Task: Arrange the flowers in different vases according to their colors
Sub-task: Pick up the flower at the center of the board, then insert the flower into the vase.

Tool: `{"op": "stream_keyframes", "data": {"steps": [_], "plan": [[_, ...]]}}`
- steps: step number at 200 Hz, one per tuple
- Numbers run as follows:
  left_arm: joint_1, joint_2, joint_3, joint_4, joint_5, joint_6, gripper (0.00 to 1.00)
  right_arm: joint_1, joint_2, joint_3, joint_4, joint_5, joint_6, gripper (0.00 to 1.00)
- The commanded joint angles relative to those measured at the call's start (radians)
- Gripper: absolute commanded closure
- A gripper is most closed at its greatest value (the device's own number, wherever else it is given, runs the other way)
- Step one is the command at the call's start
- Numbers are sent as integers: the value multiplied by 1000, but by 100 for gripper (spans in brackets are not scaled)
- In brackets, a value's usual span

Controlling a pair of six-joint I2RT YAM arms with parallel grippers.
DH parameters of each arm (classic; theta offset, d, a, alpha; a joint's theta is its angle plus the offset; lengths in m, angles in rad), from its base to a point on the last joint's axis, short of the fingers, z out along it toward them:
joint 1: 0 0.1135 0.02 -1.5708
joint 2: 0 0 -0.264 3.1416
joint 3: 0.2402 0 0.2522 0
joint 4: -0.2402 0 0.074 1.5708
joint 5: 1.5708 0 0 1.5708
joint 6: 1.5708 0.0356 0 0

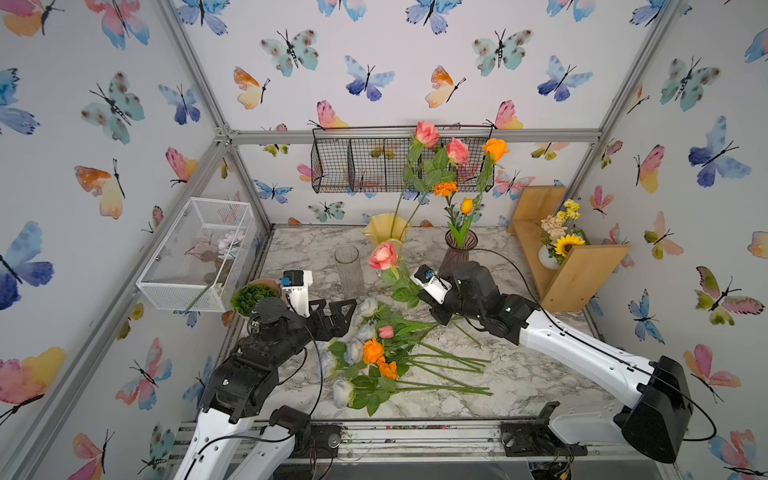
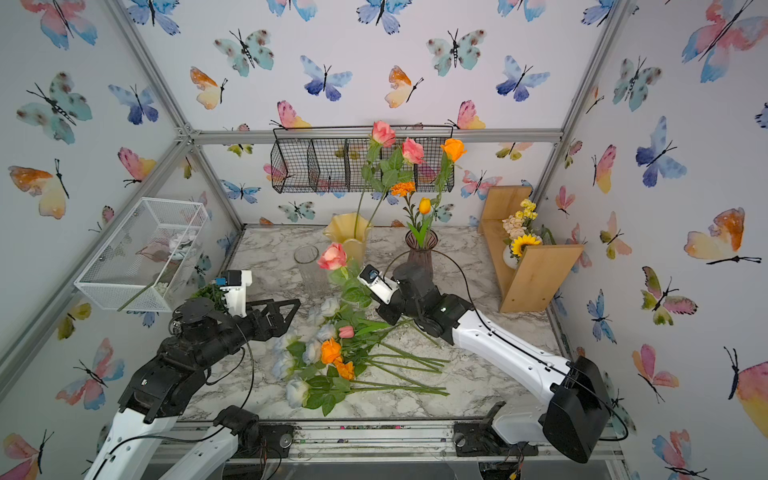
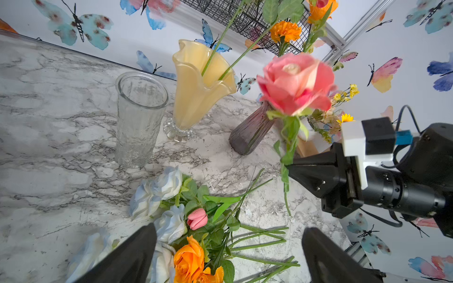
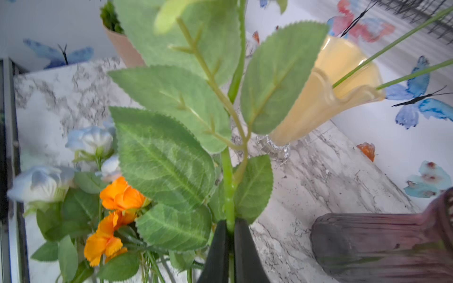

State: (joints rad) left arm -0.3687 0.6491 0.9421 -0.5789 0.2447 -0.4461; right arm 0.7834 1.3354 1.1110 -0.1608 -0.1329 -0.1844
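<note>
The right gripper rises next, carries the pink rose's green stem outward over the yellow vase's opening (image 1: 385,227) (image 4: 348,63), and lowers to release it there, since that vase holds pink roses.
My right gripper (image 4: 230,227) is shut on the green stem of a pink rose (image 1: 383,256), held upright above the table between the clear glass vase (image 1: 348,266) and the purple vase (image 1: 459,245). The yellow vase (image 1: 384,230) holds two pink roses (image 1: 427,133). The purple vase holds an orange rose (image 1: 495,148), a marigold (image 1: 444,188) and a tulip (image 1: 467,205). A pile of white-blue roses (image 1: 343,390), orange flowers (image 1: 372,350) and a pink tulip bud (image 3: 197,218) lies on the marble. My left gripper (image 3: 229,230) hovers open over the pile's heads, holding nothing.
A succulent in a tan pot (image 1: 253,295) stands behind the left gripper. A white mesh basket (image 1: 195,253) hangs on the left wall and a black wire basket (image 1: 365,166) on the back wall. A wooden shelf (image 1: 582,270) with a sunflower bunch (image 1: 565,243) stands at the right.
</note>
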Motion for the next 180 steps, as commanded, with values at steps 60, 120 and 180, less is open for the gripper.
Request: {"op": "stream_keyframes", "data": {"steps": [60,120,180], "plan": [[1,77,-29,31,65,68,1,-56,163,397,241,30,194,97],[1,107,-99,37,116,114,1,-59,328,578,455,81,198,98],[-1,79,-134,68,111,112,1,-81,571,911,482,83,184,97]]}}
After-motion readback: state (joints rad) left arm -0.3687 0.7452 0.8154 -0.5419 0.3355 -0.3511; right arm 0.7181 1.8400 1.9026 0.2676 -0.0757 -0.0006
